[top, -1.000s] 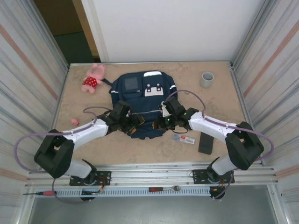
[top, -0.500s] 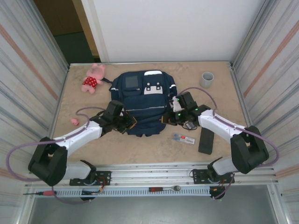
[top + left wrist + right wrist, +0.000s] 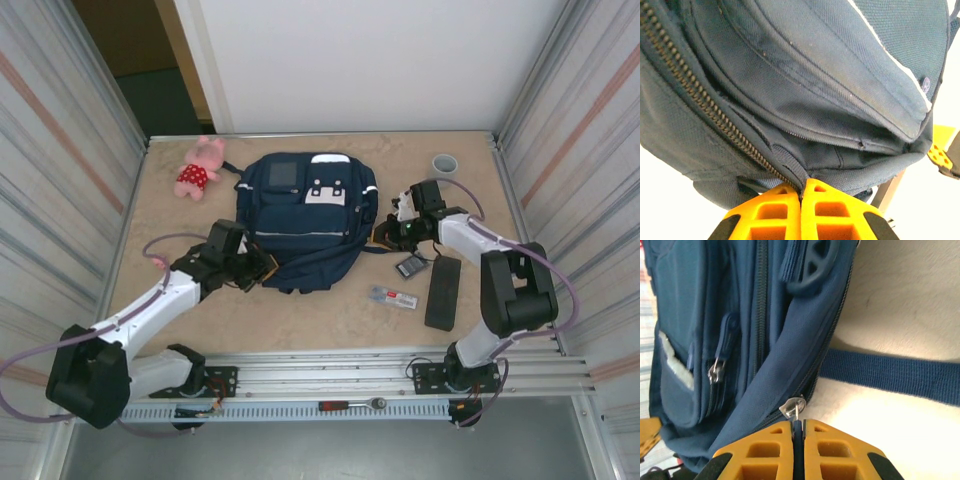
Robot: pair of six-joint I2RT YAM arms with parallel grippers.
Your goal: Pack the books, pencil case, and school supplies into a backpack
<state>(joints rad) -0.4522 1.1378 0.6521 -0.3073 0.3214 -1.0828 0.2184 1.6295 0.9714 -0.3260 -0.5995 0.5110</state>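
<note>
The zipper runs on beyond the slider (image 3: 796, 407). So my right gripper will next pull outward along the pack's side edge (image 3: 834, 320), past the blue strap, and then let go of the tab.
The navy backpack (image 3: 300, 205) lies flat in the middle of the table. My left gripper (image 3: 263, 269) is at its lower left corner, shut on the fabric beside the brass zipper (image 3: 700, 95), fingertips (image 3: 782, 196) touching. My right gripper (image 3: 386, 234) is at the pack's right side, shut on the dark pull tab of a zipper; the metal slider (image 3: 796, 407) sits just past its fingertips (image 3: 815, 432). The black pencil case (image 3: 443, 292), a dark grey rectangle (image 3: 411, 266) and a clear pack with a red label (image 3: 393, 297) lie right of the backpack. The books are out of view.
A pink plush toy (image 3: 200, 168) lies at the back left and a grey cup (image 3: 444, 163) at the back right. A blue strap (image 3: 890, 376) trails from the backpack over the table by my right gripper. Metal walls close in both sides.
Both grippers have moved apart from the backpack's near middle. The left went to the lower left corner and shut on fabric. The right drew the zipper pull round to the right side.
</note>
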